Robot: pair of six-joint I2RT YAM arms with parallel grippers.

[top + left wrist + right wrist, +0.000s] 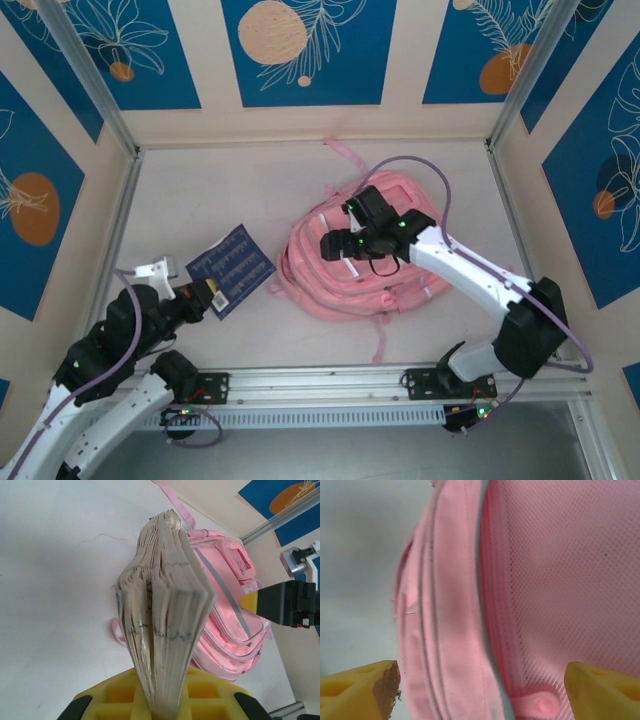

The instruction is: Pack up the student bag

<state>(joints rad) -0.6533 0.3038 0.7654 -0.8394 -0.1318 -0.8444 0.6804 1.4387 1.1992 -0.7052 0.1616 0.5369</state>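
The grey reflective edge strip [496, 672] runs along the bag's zipper seam between my open fingers. Next, my right gripper moves down onto the strip and closes on it.
The pink student bag [318, 283] lies in the middle of the table, its straps trailing toward the back and the front. My right gripper [345, 252] hovers over the bag's top. In the right wrist view it [482, 700] stands open, its yellow fingertips [367, 690] wide apart over a zipper seam, a pink zipper pull [540, 705] and mesh fabric [570, 580]; nothing is between them. My left gripper [197, 292] is shut on a dark blue book [232, 268], left of the bag. From the left wrist the book's fanned pages [165, 620] rise from the gripper [167, 705], with the bag [225, 625] behind.
The white table [220, 190] is boxed in by patterned walls and metal frame posts [90, 90]. An aluminium rail [320, 385] runs along the near edge between the arm bases. The right arm's black wrist [287, 602] shows beside the bag in the left wrist view.
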